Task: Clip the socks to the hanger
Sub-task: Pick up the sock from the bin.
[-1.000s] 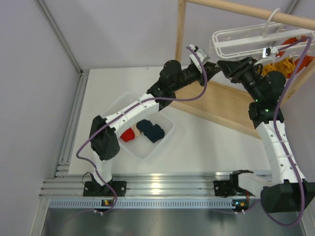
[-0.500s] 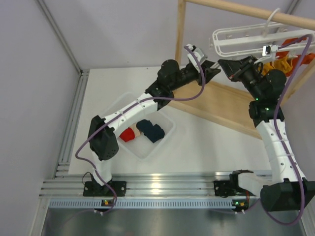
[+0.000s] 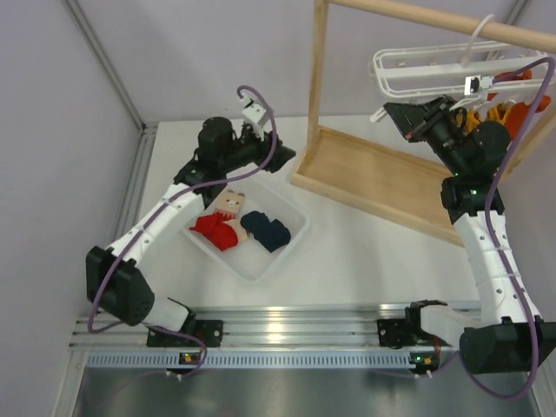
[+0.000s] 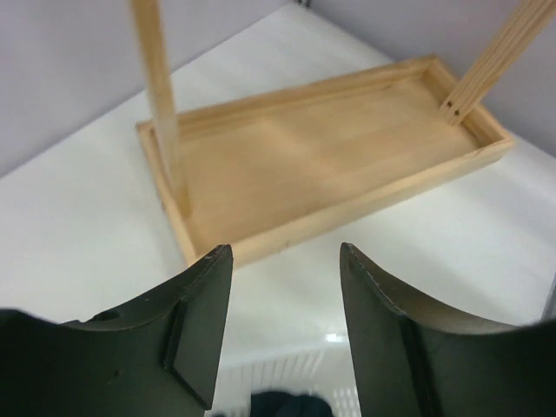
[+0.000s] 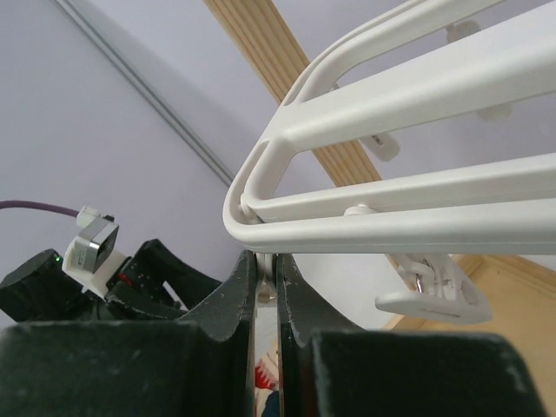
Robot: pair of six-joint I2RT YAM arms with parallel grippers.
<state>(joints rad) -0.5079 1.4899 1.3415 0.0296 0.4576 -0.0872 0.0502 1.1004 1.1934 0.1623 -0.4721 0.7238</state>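
Observation:
The left gripper needs to go left in the top view next and down onto the red sock's beige face part, since the face part lies below it on that side.
The red sock (image 3: 215, 229) with its beige face part and the navy sock (image 3: 266, 231) lie side by side in a clear bin (image 3: 291, 236). My left gripper (image 3: 280, 155) is open and empty, hovering above the bin's far edge; its wrist view shows the open gripper (image 4: 285, 261) with the navy sock (image 4: 291, 405) just below. The white hanger (image 3: 426, 71) hangs from the wooden rack's top bar. My right gripper (image 3: 391, 111) is at the hanger's left end, and in its wrist view the gripper (image 5: 265, 261) is shut on a small white clip (image 5: 266, 285) under the hanger frame (image 5: 417, 217).
The light wooden rack has an upright post (image 3: 318, 87) and a tray-like base (image 3: 373, 178), also in the left wrist view (image 4: 330, 165). Orange and yellow socks (image 3: 512, 97) hang at the hanger's right end. Another clip (image 5: 430, 297) dangles beside my right gripper.
My left arm has swung back left, from beside the hanger to above the bin, uncovering the red sock. My right gripper has stayed at the hanger's clip.

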